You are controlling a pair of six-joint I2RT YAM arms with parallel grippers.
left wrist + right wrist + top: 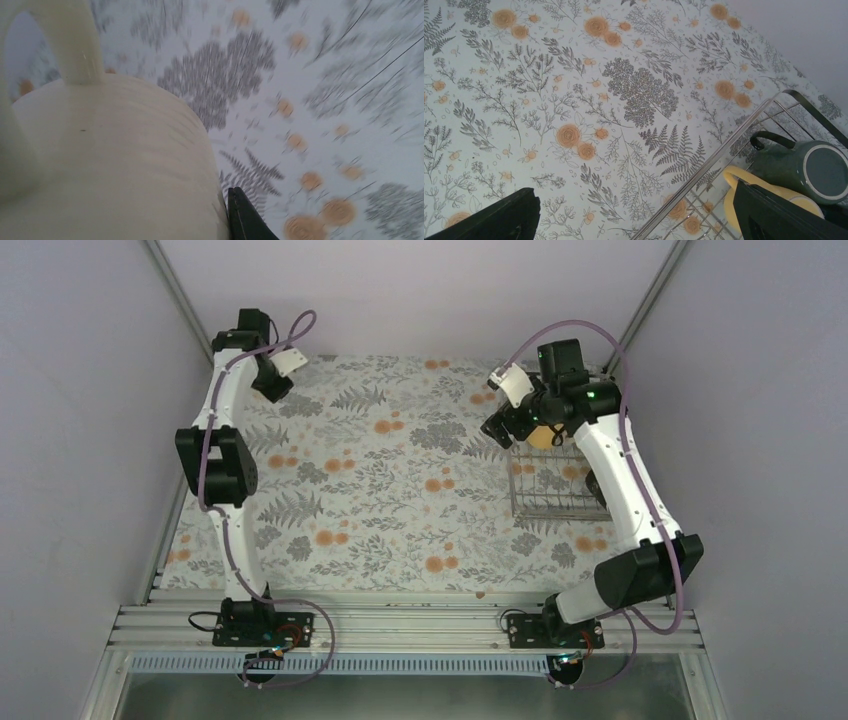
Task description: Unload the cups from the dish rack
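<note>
The mug should go down to the far corner of the cloth by the grey wall next, carried by my left gripper. I will release it there.
The cream-white mug [100, 165] fills the left wrist view, handle up at the top left. One black finger [245, 220] presses its side, so my left gripper [272, 380] is shut on it, above the far left of the cloth. The wire dish rack [555, 502] stands at the right. My right gripper [497, 428] is open and empty over the rack's far left edge, with fingers wide apart in the right wrist view [639, 220]. A yellow mug [730, 192] and a dark teal-green mug [811, 170] lie inside the rack rim [734, 137]. The yellow mug also shows in the top view [545, 437].
A floral cloth [380, 490] covers the table. Grey walls close in on both sides and at the back. The left wrist view is motion-blurred. A dark shape [596, 483] lies in the rack under the right arm.
</note>
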